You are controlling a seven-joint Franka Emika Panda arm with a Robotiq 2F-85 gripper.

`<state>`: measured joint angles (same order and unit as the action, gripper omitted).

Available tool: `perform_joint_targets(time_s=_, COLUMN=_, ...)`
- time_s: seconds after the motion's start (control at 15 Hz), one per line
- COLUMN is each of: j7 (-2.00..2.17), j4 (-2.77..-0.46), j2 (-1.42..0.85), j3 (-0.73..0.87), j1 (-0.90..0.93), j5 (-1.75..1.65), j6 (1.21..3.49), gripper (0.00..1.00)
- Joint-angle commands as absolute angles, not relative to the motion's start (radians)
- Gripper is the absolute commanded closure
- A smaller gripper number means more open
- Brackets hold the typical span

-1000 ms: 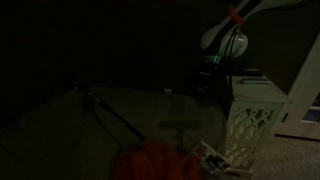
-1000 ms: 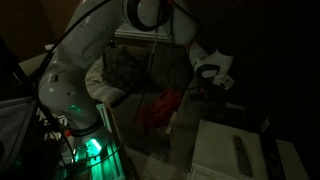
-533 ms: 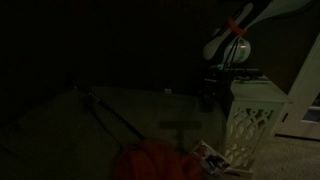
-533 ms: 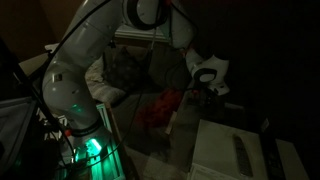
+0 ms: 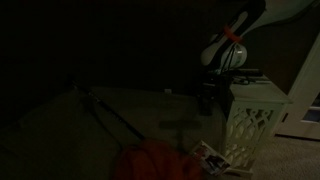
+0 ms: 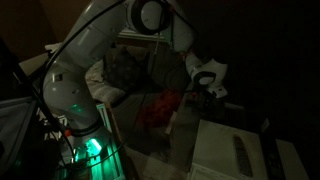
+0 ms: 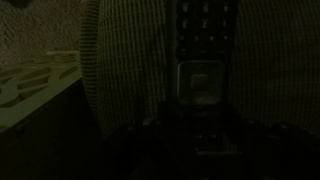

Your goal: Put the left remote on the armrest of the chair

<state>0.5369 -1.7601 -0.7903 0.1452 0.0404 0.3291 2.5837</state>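
Next, my gripper moves away from the lattice table and down onto the pale ribbed armrest to release the held remote. That fabric spreads beneath the remote.
The scene is very dark. In the wrist view a dark remote (image 7: 200, 60) with rows of buttons runs straight up from my gripper (image 7: 198, 140), over the pale ribbed fabric of the chair's armrest (image 7: 125, 60). The jaws are nearly black, but they seem shut on the remote's near end. In both exterior views the gripper (image 5: 209, 92) (image 6: 205, 92) hangs just beside the white lattice table (image 5: 255, 125), at about its top's height. The chair (image 5: 110, 110) shows only as a dim pale surface.
The lattice table's top (image 6: 215, 150) carries another dark remote (image 6: 240, 150). The table's edge shows at the left of the wrist view (image 7: 30, 90). A red-orange object (image 5: 150, 162) (image 6: 155, 108) lies low near the chair. The robot base (image 6: 80, 140) glows green.
My gripper has moved down and slightly away from the lattice table's top, with the remote still in line with it. Nothing else has moved.
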Motion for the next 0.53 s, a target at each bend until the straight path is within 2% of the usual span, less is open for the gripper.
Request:
perform_joint_targets(time_s=0.0, j7=0.556, j4=-1.651, j2=-0.872, j3=0.129, j1=0.034, j5=0.314, j6=2.566, gripper=0.71)
perform_joint_targets(time_s=0.47, j7=0.603, j4=-1.518, j2=-0.936, j3=0.151, j1=0.072, j5=0.287, j6=2.572, gripper=0.71)
